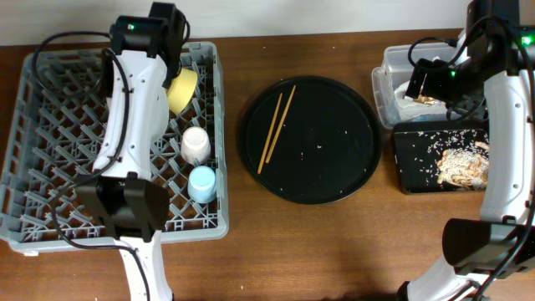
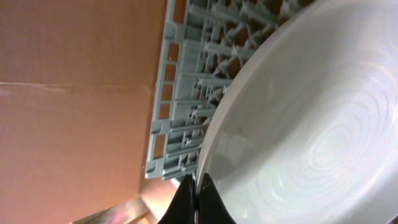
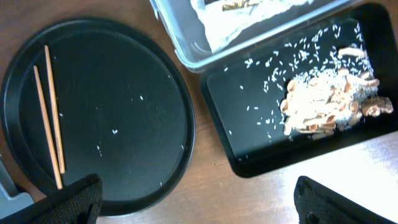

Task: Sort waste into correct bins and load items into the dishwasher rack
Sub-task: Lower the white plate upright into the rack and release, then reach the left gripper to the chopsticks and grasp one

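Observation:
Next, my left gripper lowers the plate (image 2: 311, 124) on edge among the rack's wires beside the yellow bowl, since those pegs stand below it. Then it releases the plate's rim.
My left gripper (image 2: 196, 190) is shut on the rim of the pale grey-white plate (image 2: 311, 124), held on edge over the far part of the grey dishwasher rack (image 2: 186, 93). From overhead the left gripper (image 1: 170, 38) is at the rack's (image 1: 50, 125) far right; the arm hides the plate. The yellow bowl (image 1: 182, 90), white cup (image 1: 196, 144) and blue cup (image 1: 201, 183) sit in the rack. Two chopsticks (image 1: 276, 130) lie on the round black tray (image 1: 351, 167). My right gripper (image 3: 205, 208) is open and empty, high above the table near the clear tub (image 1: 386, 88).
The clear tub (image 3: 186, 50) holds white napkins and a gold-brown wrapper (image 1: 425, 99). The shallow black tray (image 1: 410, 171) in front of it holds brownish food scraps (image 3: 323, 109) and scattered rice grains. The chopsticks (image 3: 50, 112) show at left in the right wrist view.

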### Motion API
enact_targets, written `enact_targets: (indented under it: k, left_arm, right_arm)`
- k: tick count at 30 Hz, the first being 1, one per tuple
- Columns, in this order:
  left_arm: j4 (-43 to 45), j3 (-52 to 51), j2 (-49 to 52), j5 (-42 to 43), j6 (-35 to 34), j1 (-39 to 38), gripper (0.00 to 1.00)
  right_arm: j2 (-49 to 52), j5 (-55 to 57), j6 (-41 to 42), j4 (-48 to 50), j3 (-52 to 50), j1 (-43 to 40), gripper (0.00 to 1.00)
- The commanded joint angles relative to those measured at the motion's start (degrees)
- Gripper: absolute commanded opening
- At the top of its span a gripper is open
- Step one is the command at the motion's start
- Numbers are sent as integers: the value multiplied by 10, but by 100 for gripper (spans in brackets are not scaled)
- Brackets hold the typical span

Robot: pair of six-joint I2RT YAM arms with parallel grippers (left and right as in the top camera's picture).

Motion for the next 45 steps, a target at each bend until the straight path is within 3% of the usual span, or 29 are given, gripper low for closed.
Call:
enact_targets:
  k: [1,7,8,9,11,12,13,23,25,27,29,30,33,39,41,42,45]
  left_arm:
    - [-1,-47,-8,-26,-14,0,1]
    - [-1,-87,-8,-27,-14,-1,1]
    - [-1,-87,-8,-14,-7,-2,7]
    - [-1,-87,-8,10,-3,-2,36]
    - [-1,-87,-8,41,32,-2,71]
    - [-1,-87,-8,44,46,-2,93]
    - [-1,-87,-8,44,56,-2,99]
    - [-1,-14,-89,67,64,-1,99]
    - [4,24,-119,144,64,-1,99]
    - [31,57,-139,308,80,-10,99]
    - [76,64,-144,504,152,-35,99]
    - [94,63,-141,551,169,-51,99]
    - [129,61,-109,560,170,-120,95]
    - [156,61,38,560,165,-224,63]
    - [169,61,79,533,115,-234,54]
    - [169,61,101,501,78,-235,54]
    - [185,61,157,496,67,-235,54]
  right_arm:
    - [-1,3,-2,7,8,3,99]
    - [-1,3,-12,9,8,3,99]
    - [-1,3,-12,10,8,3,99]
    - [-1,3,-12,11,8,3,99]
    - [-1,2,-12,12,8,3,99]
    - [-1,3,-12,12,8,3,99]
    - [-1,2,-12,12,8,3,99]
    - [-1,-24,-12,14,8,3,99]
    - [-1,-28,-12,13,8,3,98]
    - [-1,-28,-12,13,8,3,99]
    - [-1,-28,-12,13,8,3,99]
    - [-1,-28,-12,12,8,3,99]
    - [-1,-28,-12,8,8,3,99]
    - [-1,-28,-12,2,8,3,99]
    - [-1,-28,-12,-3,8,3,99]
    - [-1,-28,-12,-5,8,3,99]
    - [-1,-28,-12,-9,8,3,99]
